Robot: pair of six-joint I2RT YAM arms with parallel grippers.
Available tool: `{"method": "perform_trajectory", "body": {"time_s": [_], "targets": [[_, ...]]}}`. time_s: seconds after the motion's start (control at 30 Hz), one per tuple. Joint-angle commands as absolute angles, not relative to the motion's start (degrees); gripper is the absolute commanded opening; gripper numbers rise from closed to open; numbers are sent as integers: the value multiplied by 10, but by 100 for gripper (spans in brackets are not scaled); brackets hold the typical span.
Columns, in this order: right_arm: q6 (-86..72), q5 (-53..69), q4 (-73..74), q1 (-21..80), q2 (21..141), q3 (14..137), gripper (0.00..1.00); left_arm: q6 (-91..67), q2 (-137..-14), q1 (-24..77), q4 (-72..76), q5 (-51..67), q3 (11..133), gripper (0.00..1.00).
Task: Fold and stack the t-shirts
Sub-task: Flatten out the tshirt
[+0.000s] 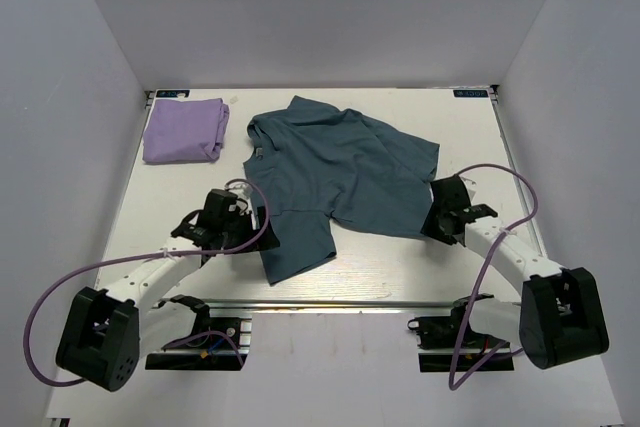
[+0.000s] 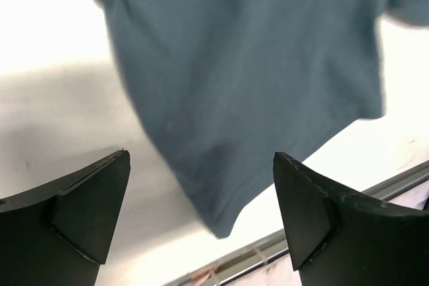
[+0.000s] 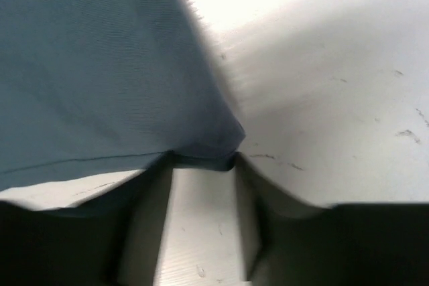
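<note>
The near corner of the teal shirt points between the left gripper's open fingers, so the left gripper should go down and pull back to close on the hem there.
The dark teal t-shirt [image 1: 340,172] lies spread and rumpled across the middle of the white table [image 1: 400,267]. Folded small, the lavender t-shirt [image 1: 185,130] rests at the far left corner. My left gripper [image 1: 258,219] hovers at the teal shirt's near-left edge; in the left wrist view it [image 2: 201,155] is wide open, with the teal cloth [image 2: 255,72] below and nothing pinched. My right gripper [image 1: 438,211] sits low at the shirt's right corner. In the right wrist view its jaws [image 3: 201,160] are partly closed, a gap showing, with the hem corner [image 3: 214,149] at the tips.
White walls close in the table on the left, the back and the right. The table's near edge rail [image 2: 281,246] runs just beyond the shirt's lowest corner. Purple cables [image 1: 60,287] loop from both arm bases.
</note>
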State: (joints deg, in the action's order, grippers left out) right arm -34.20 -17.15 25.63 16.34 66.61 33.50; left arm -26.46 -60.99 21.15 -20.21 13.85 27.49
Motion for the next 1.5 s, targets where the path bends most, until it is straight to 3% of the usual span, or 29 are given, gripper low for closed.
{"method": "perform_trajectory", "body": {"time_s": [0.0, 0.03, 0.07, 0.33, 0.67, 0.7, 0.73, 0.8, 0.83, 0.93, 1.1, 1.27, 1.47], "targets": [[-340, -139, 201, 160, 687, 342, 35, -281, -604, 226, -234, 118, 259, 96], [-331, -133, 196, 162, 694, 347, 7, -292, -604, 233, -229, 123, 254, 94], [-328, -119, 193, 161, 700, 352, 0, -292, -604, 241, -229, 123, 245, 93], [-249, -12, 140, 201, 719, 434, 0, -297, -627, 279, -233, 95, 235, 87], [-213, -19, 150, 290, 978, 649, 0, -308, -663, 324, -266, 85, 252, 79], [-210, -25, 156, 294, 990, 695, 6, -308, -663, 330, -275, 80, 257, 79], [-208, -33, 179, 298, 1010, 707, 25, -314, -663, 337, -292, 80, 258, 79], [-205, -62, 191, 308, 1023, 735, 44, -322, -663, 344, -299, 72, 258, 79], [-208, -67, 199, 308, 1009, 737, 58, -327, -663, 351, -312, 78, 258, 79], [-207, -81, 192, 304, 953, 690, 88, -333, -663, 362, -340, 72, 271, 79], [-211, -103, 192, 303, 877, 614, 89, -338, -671, 375, -366, 54, 300, 79], [-214, -100, 188, 303, 895, 587, 79, -338, -708, 386, -332, 47, 300, 79], [-214, -94, 185, 303, 962, 653, 71, -345, -727, 392, -273, 87, 294, 66]]}}
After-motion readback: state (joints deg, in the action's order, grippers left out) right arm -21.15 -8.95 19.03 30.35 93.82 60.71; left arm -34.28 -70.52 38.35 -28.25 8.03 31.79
